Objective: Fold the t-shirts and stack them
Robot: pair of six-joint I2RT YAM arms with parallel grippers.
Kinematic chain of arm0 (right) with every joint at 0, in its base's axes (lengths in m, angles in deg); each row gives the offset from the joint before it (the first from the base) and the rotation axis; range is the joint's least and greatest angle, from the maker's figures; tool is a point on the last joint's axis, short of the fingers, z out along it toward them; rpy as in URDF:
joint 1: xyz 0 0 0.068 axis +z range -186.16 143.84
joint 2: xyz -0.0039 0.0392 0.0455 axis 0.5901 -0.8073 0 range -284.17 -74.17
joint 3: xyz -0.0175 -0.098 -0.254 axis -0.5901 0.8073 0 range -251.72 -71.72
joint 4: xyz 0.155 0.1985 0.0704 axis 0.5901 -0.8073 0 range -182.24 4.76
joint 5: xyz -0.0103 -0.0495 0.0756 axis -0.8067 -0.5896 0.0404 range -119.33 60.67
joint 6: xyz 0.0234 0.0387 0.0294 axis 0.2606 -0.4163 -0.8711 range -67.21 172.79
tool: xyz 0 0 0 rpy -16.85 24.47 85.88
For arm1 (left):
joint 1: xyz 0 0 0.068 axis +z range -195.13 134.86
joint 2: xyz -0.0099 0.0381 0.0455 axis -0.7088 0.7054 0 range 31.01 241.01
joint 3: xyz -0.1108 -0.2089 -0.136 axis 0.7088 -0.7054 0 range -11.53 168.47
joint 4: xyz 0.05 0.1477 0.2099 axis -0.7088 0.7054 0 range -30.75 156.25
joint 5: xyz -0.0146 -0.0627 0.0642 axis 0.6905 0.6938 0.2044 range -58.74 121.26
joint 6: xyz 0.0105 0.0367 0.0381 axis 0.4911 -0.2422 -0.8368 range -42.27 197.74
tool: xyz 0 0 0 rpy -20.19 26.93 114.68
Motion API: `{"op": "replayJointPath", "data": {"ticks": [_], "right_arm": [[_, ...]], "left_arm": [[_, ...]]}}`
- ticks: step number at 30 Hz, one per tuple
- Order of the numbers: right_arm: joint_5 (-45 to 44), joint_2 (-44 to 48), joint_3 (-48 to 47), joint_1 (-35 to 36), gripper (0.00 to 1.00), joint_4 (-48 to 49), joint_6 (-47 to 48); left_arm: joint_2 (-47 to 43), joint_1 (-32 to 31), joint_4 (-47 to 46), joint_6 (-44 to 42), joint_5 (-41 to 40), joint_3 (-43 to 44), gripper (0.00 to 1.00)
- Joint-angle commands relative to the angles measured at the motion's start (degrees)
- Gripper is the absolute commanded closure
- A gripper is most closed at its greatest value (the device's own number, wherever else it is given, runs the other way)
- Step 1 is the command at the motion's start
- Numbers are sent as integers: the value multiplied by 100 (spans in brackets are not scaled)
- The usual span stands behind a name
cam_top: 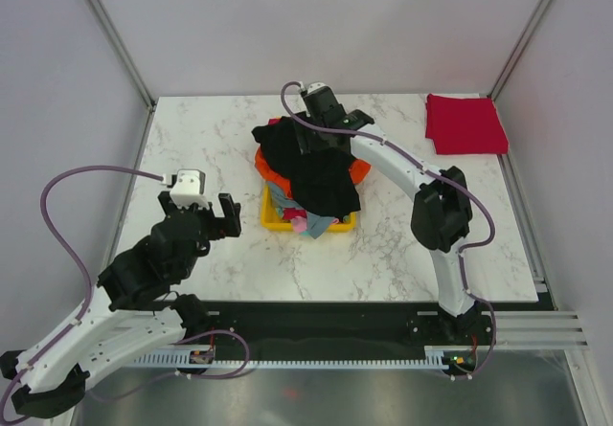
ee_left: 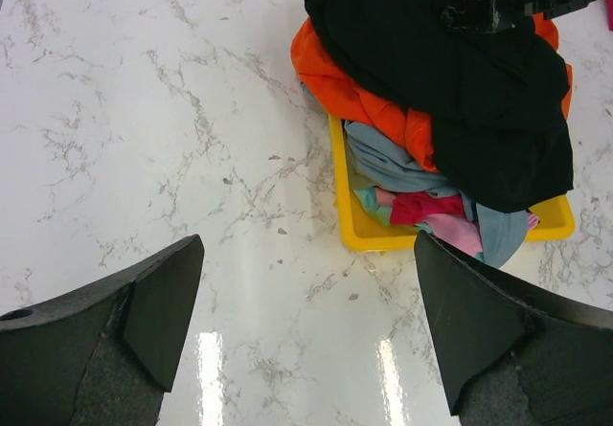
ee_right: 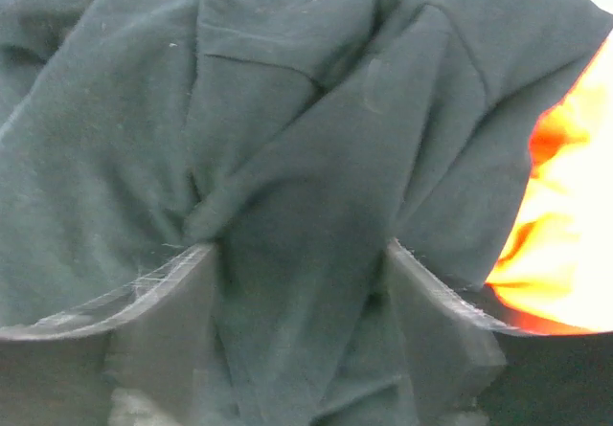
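My left gripper is above the orange t-shirt's edge (cam_top: 266, 166), which is to its right in the top view, so it needs to move down, outward and toward the basket (cam_top: 271, 217) onto that edge next.
A large black t-shirt (cam_top: 326, 182) lies crumpled on top of a heap in the yellow basket (cam_top: 271, 217). An orange t-shirt (cam_top: 263, 168), a light blue one (ee_left: 393, 163) and a pink one (ee_left: 455, 233) lie under it. A crimson red t-shirt (cam_top: 465, 124) lies folded flat at the far right. My right gripper (cam_top: 306, 134) is down on the heap's far side. In the right wrist view its jaws (ee_right: 302, 263) stand open astride a fold of the black t-shirt (ee_right: 287, 110). My left gripper (cam_top: 228, 217) is open and empty above the table, left of the basket (ee_left: 383, 239).
The marble table has walls at the back and both sides. A metal rail runs along the near edge by the arm bases. Bare tabletop lies left of the basket under my left gripper (ee_left: 308, 292).
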Motion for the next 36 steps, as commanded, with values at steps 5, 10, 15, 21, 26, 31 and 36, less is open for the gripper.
{"op": "replayJointPath", "data": {"ticks": [5, 10, 15, 21, 26, 31, 36], "right_arm": [[-59, -107, -361, 130, 69, -83, -94], [-313, 122, -1028, 130, 90, -258, 11], [-674, 446, -3225, 122, 89, -638, 451], [-1997, 2352, -2543, 122, 89, 801, 1258], [-2476, 3573, -1787, 122, 95, 1173, 1638], [-716, 4864, -1006, 122, 100, 1936, 1498], [687, 5229, -1169, 130, 100, 1904, 935]], "left_arm": [[42, 19, -248, -284, -176, -38, 2], [95, 62, -248, -310, -176, -38, 2], [192, 71, -239, -328, -159, -47, 3], [209, 80, -248, -328, -141, -47, 4], [192, 89, -248, -293, -132, -56, 4], [350, 255, -265, -4, 112, 32, 0], [1227, 518, -440, 331, 245, 496, 0]]}}
